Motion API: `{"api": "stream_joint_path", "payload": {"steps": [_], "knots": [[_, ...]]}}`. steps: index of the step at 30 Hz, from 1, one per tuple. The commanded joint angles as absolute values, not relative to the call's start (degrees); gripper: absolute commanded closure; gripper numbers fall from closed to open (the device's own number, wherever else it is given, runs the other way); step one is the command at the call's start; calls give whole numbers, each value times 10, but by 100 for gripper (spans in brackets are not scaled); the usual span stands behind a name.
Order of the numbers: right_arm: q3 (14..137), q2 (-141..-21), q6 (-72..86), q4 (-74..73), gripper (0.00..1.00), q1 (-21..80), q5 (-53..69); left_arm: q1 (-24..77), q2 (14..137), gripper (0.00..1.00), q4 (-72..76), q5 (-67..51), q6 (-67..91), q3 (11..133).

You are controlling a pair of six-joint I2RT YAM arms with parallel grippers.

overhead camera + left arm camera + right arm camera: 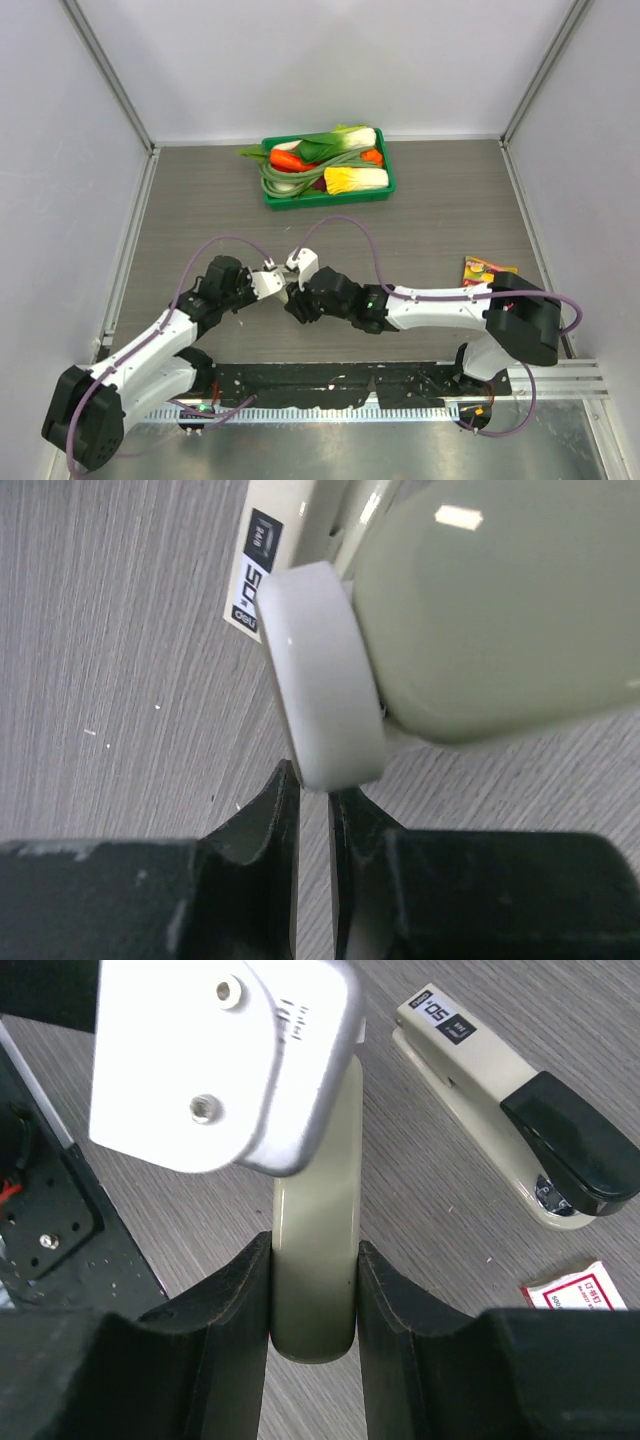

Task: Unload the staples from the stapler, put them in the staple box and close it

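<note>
The beige stapler [315, 1210] goes outward past the other stapler's labelled end next. It comes down in my right gripper for release on the table, because that part lies bare.
The stapler [470, 1065], pale-bodied with a black end and a "50" label, lies on the table at the upper right of the right wrist view; its labelled end also shows in the left wrist view [262, 555]. My right gripper [314, 1250] is shut on a plain beige object [315, 1210], which fills the upper right of the left wrist view [490, 610]. My left gripper [312, 780] is nearly closed, with only a thin gap and table showing through it. Its tips touch a white rounded end piece [320, 680]. Both grippers meet mid-table [293, 287]. No staples show.
A small red-and-white box [575, 1295] lies near the stapler. A green tray [385, 190] of vegetables stands at the back. A red-yellow packet [487, 270] lies at the right. The left arm's pale wrist housing [220, 1060] hangs over the beige object.
</note>
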State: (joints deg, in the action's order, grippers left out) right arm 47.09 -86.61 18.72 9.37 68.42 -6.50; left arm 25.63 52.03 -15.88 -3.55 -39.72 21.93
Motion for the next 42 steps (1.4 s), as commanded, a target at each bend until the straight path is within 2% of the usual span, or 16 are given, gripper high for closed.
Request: {"api": "stream_joint_path", "payload": {"steps": [1, 6, 10, 13, 14, 15, 16, 18, 19, 26, 29, 30, 34, 36, 37, 42], "knots": [[478, -860, 109, -10, 99, 734, -82, 252, 495, 99, -156, 171, -431, 204], [483, -866, 134, 24, 99, 739, -82, 251, 471, 99, -206, 156, -404, 237], [505, -848, 142, 54, 99, 738, -119, 253, 475, 94, -302, 72, -323, 317], [557, -853, 141, 55, 99, 723, -157, 252, 475, 78, -410, -71, -288, 388], [569, -857, 144, 59, 99, 716, -157, 252, 476, 65, -450, -118, -280, 404], [593, -865, 154, 59, 99, 710, -154, 252, 475, 60, -467, -140, -274, 428], [603, -869, 160, 59, 99, 696, -148, 251, 473, 47, -499, -155, -275, 438], [626, -879, 168, 60, 99, 686, -136, 252, 469, 40, -523, -179, -279, 464], [632, -889, 170, 59, 99, 683, -135, 251, 465, 33, -535, -178, -279, 469], [698, -947, 151, 37, 99, 674, -122, 217, 453, 27, -506, -113, -230, 501], [725, -991, 143, 19, 99, 667, -112, 160, 447, 26, -445, -65, -173, 525], [737, -1004, 142, 18, 99, 661, -106, 112, 447, 22, -431, -60, -160, 533], [794, -1070, 141, 1, 99, 647, -86, -17, 491, 18, -413, -106, -105, 580], [844, -1117, 131, -30, 99, 645, -83, -59, 523, 18, -429, -126, -92, 590], [867, -1139, 129, -42, 99, 644, -83, -64, 528, 13, -429, -131, -90, 591], [1041, -1272, 129, -159, 99, 637, -77, -68, 518, 13, -412, -120, -35, 572]]}}
